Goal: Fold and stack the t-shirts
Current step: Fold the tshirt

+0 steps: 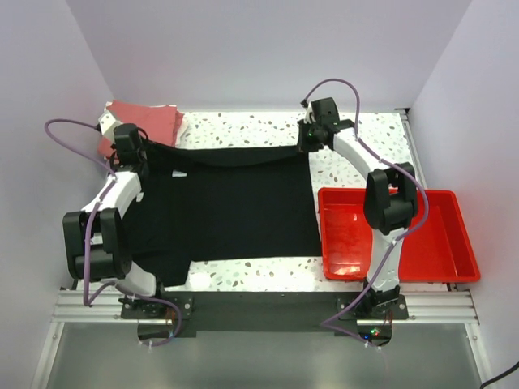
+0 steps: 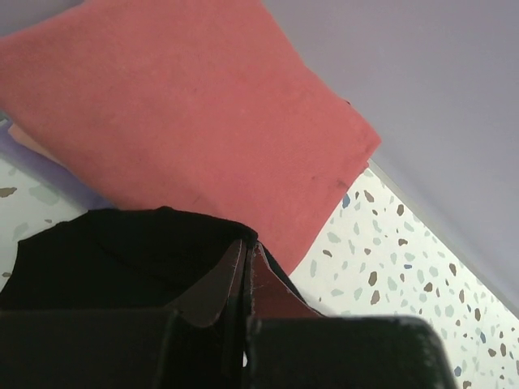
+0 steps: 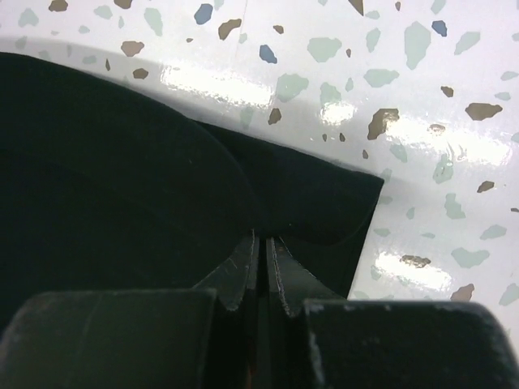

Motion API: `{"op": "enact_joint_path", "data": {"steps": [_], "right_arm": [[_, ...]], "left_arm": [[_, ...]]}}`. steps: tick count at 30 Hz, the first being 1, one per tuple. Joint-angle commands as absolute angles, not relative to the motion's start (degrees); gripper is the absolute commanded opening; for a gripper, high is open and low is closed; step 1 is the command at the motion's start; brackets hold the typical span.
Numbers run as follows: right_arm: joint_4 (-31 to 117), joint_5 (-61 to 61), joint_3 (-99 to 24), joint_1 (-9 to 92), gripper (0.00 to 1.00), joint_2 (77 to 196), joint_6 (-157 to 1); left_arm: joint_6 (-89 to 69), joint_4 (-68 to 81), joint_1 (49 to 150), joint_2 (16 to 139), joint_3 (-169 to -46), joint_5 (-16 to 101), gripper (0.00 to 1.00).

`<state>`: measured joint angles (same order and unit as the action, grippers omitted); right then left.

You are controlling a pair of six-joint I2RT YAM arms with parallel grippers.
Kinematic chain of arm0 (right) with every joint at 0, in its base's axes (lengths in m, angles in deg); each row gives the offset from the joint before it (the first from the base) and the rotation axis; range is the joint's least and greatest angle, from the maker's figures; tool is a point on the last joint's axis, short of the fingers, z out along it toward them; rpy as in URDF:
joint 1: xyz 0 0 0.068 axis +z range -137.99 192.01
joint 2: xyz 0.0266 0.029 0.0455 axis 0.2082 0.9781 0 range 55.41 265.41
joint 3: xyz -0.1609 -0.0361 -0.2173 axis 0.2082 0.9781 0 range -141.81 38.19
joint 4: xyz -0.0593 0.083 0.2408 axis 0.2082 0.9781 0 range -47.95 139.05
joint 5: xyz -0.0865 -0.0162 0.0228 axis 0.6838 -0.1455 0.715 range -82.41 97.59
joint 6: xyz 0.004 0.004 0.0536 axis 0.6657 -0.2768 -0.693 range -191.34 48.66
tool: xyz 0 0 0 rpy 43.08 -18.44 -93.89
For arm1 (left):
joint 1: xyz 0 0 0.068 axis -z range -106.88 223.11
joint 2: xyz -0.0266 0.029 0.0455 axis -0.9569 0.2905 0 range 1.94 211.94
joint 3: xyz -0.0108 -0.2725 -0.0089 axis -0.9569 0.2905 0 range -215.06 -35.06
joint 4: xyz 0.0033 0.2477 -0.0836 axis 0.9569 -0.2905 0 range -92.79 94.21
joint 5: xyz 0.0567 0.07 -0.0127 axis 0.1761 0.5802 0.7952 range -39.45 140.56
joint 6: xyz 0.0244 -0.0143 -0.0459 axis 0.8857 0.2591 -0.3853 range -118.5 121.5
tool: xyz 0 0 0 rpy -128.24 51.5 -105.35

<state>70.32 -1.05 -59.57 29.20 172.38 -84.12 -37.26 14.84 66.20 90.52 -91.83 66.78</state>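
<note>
My right gripper pulls the fold back onto flat black cloth (image 1: 306, 191) beside the tray's far corner next and opens, as that cloth lies back from it.
The black t-shirt (image 1: 227, 203) lies spread over the middle of the table, its far edge held up by both grippers. My left gripper (image 1: 139, 151) is at its far left corner, shut on the black cloth edge (image 2: 122, 251), which bunches over the fingertips (image 2: 231, 271). My right gripper (image 1: 306, 143) is at the far right corner, shut on a fold of the black t-shirt (image 3: 308, 198). A folded salmon-red t-shirt (image 1: 150, 120) lies at the far left, just beyond the left gripper (image 2: 250, 243). It fills the upper part of the left wrist view (image 2: 186, 121), with a pale lavender layer (image 2: 40, 170) showing under it.
A red plastic tray (image 1: 454, 243) stands at the right, beside the black shirt's right edge and under the right arm's elbow. Pale walls close in the table at the back and both sides. Speckled tabletop (image 1: 243, 126) shows along the far edge and near the front.
</note>
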Motion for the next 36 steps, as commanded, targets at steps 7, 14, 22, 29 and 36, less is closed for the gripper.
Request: {"op": "enact_joint_path", "data": {"steps": [7, 14, 22, 29, 36], "right_arm": [[72.54, -1.73, -61.22, 29.06, 0.0, 167.74, -81.72], [75.36, -1.55, -60.78, 28.98, 0.0, 165.89, -79.52], [80.45, -1.29, -62.44, 29.07, 0.0, 165.8, -76.18], [82.74, -1.02, -63.41, 28.98, 0.0, 166.24, -75.3], [84.94, -1.99, -61.84, 29.07, 0.0, 165.36, -74.77]], "left_arm": [[-39.71, 9.41, 66.35, 76.93, -87.18, 71.55, 0.0], [-42.45, -7.89, 66.26, 72.87, -85.86, 72.35, 0.0], [-43.94, -20.74, 66.35, 68.49, -85.16, 72.71, 0.0], [-45.87, -27.95, 66.35, 63.73, -83.75, 73.41, 0.0], [-48.95, -33.32, 66.26, 63.99, -83.93, 76.48, 0.0]]}}
